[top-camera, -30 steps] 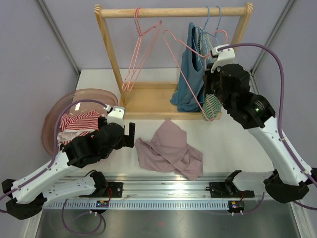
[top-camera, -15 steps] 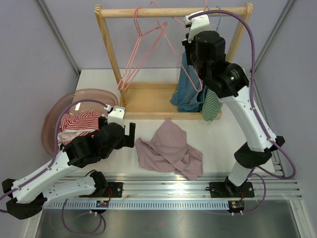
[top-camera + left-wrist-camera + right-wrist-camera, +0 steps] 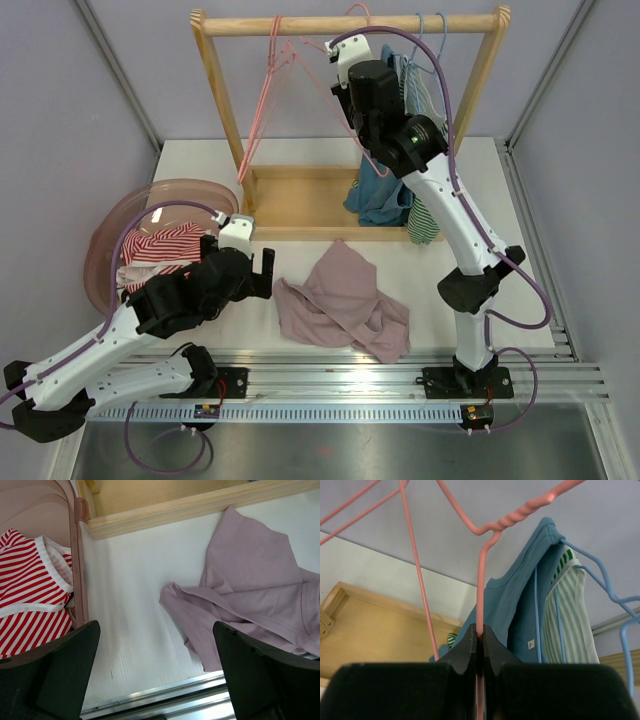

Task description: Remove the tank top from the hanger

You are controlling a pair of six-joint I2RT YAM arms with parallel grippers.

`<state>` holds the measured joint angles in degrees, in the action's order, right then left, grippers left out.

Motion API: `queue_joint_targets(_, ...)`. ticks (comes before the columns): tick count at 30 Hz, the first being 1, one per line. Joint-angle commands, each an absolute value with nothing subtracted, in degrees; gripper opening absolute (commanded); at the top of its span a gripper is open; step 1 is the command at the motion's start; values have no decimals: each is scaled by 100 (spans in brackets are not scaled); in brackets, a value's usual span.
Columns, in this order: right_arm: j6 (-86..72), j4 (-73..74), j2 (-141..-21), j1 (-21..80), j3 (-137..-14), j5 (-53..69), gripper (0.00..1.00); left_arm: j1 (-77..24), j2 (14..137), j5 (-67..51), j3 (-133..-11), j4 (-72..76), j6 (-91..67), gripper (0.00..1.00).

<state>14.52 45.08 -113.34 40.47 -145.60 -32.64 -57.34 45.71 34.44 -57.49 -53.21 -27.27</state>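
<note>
The empty hanger will next slide toward the other pink hanger, which hangs to its left in the top view, and then my right gripper will release the empty hanger's shoulder wire.
A mauve tank top [image 3: 345, 305] lies crumpled on the table, off any hanger; it also shows in the left wrist view [image 3: 250, 595]. My right gripper [image 3: 352, 62] is high up by the wooden rail [image 3: 300, 24], shut [image 3: 479, 630] on a shoulder wire of an empty pink wire hanger [image 3: 481, 580]. Its hook [image 3: 357, 10] is at the rail. My left gripper [image 3: 262, 270] is open and empty [image 3: 155, 680], low over the table just left of the mauve top.
A blue top [image 3: 380, 185] and a green-striped garment [image 3: 428, 215] hang on blue hangers to the right of my right gripper. Another pink hanger [image 3: 262, 110] hangs at the rail's left. A pink basin [image 3: 110, 240] holds a red-striped top [image 3: 160, 245].
My right arm has carried the pink hanger to the left and back, from beside the blue top to the rail. The left arm and the mauve top have not moved.
</note>
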Motion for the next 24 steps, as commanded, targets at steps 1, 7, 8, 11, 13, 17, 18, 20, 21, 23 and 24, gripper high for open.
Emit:
queue_joint_targets(1,1696,4167,-11355,4113,-14862,-3024,0,-5722,4544,3349,-5669,-5071,-2663,99)
queue_joint_targets(7,1951,4131,-11593,4113,-14968,-3006,0,-5722,4562,3305,-5660,-5054,-2654,99)
queue_joint_targets(8,1969,4131,-11619,4105,-14950,-2988,0,-5722,4562,3296,-5660,-5054,-2654,99)
queue_joint_targets(11,1908,4183,-11645,4113,-14880,-2831,0,-5722,4562,3287,-5669,-5054,-2654,99)
queue_joint_targets(13,1828,4219,-11654,4122,-14871,-2769,0,-5713,4570,3278,-5669,-5045,-2646,99)
queue_joint_targets(17,1592,4254,-11540,4140,-14696,-2541,0,-5713,4588,3252,-5660,-5036,-2646,99)
queue_joint_targets(18,1495,4219,-11488,4148,-14521,-2470,0,-5713,4579,3252,-5660,-5027,-2637,99)
queue_joint_targets(20,1442,4088,-11329,4184,-14336,-2330,0,-5713,4597,3234,-5660,-5027,-2628,99)
queue_joint_targets(21,1415,4078,-11303,4192,-14265,-2303,0,-5704,4597,3234,-5660,-5019,-2628,99)
queue_joint_targets(23,1389,4139,-11276,4192,-14282,-2163,0,-5713,4614,3208,-5651,-5010,-2628,99)
queue_joint_targets(24,1380,4157,-11285,4192,-14308,-2101,0,-5713,4623,3208,-5651,-5010,-2637,99)
